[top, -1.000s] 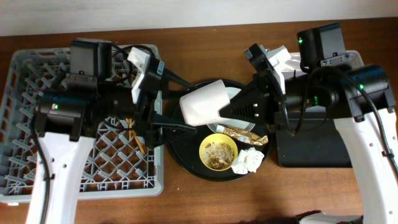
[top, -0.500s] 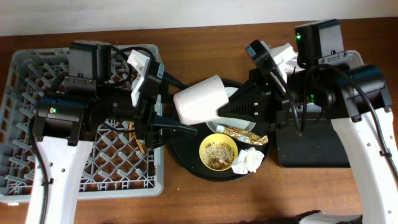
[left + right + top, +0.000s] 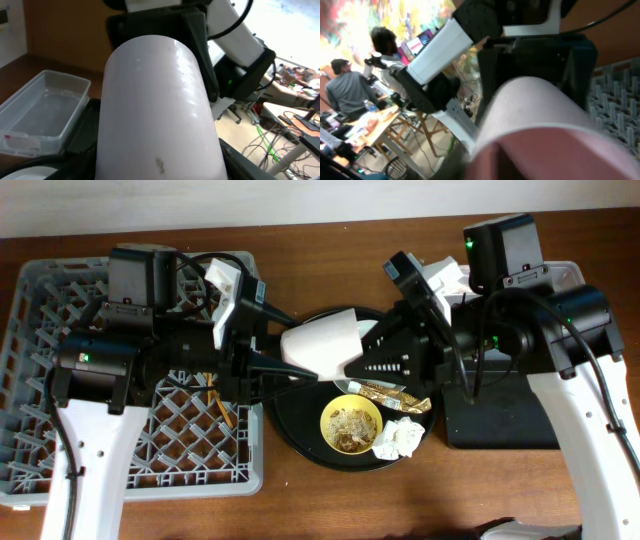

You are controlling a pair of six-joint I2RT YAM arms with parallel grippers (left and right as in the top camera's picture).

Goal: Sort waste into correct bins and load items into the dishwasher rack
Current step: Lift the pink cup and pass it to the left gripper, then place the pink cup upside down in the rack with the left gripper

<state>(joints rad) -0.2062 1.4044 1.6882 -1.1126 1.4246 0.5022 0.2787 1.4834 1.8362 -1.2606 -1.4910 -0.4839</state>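
Note:
The cup hangs on its side. My left gripper needs to move over the grey rack [image 3: 60, 450] beside the chopsticks next, tip downward and go lower to let go.
A pale pink cup [image 3: 322, 343] hangs on its side above the large round black tray [image 3: 295, 430], held from both ends. My left gripper [image 3: 296, 350] has a finger on each side of the cup's base end, and the cup [image 3: 155, 110] fills the left wrist view. My right gripper [image 3: 357, 360] is shut on the cup's rim [image 3: 540, 130]. A yellow bowl [image 3: 350, 423] holds beige food scraps. The white napkin [image 3: 400, 437], gold foil wrapper [image 3: 395, 397] and pale plate [image 3: 392, 381] lie beside it. Chopsticks [image 3: 215, 395] lie in the grey rack [image 3: 60, 450]. The blue cup is out of view.
The shallow black rectangular tray [image 3: 500, 420] sits at the right under my right arm. The clear tub [image 3: 572, 275] behind it is mostly hidden by that arm and also shows in the left wrist view [image 3: 45, 110]. The rack's near wall adjoins the round tray.
My right gripper has carried the pink cup left and turned its base toward my left gripper. My left gripper's fingers have closed in around the cup's base.

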